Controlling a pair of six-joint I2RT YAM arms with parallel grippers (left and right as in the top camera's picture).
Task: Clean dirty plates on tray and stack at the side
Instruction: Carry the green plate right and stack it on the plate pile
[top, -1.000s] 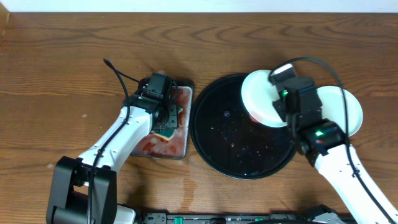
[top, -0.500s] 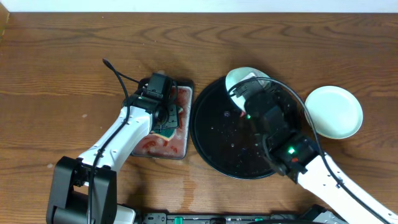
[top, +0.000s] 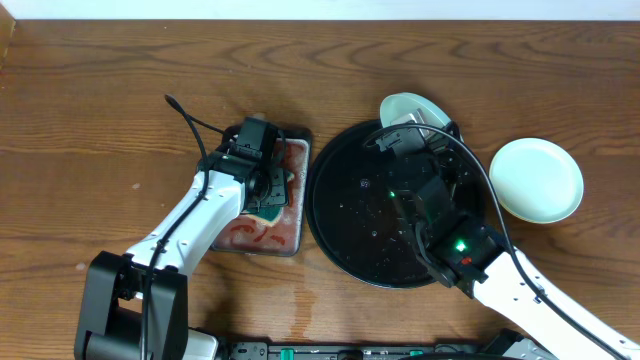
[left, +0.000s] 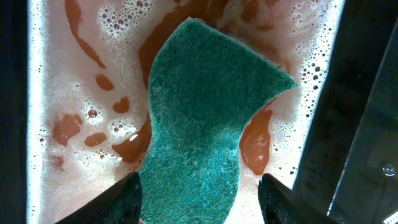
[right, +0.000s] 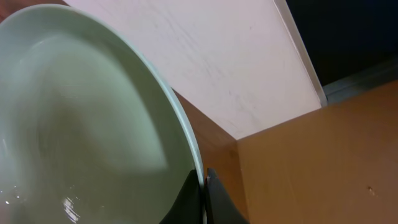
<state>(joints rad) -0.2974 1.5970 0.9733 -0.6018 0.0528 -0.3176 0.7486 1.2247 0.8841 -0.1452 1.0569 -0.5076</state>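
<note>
My right gripper swings across next, levels and lowers its plate, then releases it. The second mint-green plate (top: 537, 181) lies on the table beyond the black tray, to the right in the overhead view.
My right gripper (right: 203, 186) is shut on the rim of a pale mint-green plate (right: 81, 130) and holds it tilted, lifted over the far edge of the round black tray (top: 340, 215); in the overhead view the plate (top: 405, 107) shows above the arm. A second mint-green plate (top: 537, 179) lies on the table to the right of the tray. The yellow plate is out of view. My left gripper (left: 199, 193) is open, its fingers on either side of a green sponge (left: 205, 118) in the red liquid.
A small rectangular metal tray (top: 290, 235) of red foamy liquid sits left of the black tray, under my left arm. A white wall edge runs along the table's far side (right: 211, 62).
My right arm swung left from the side plate to over the black tray, carrying the held plate, now tilted at the tray's far edge. The left arm has not moved.
</note>
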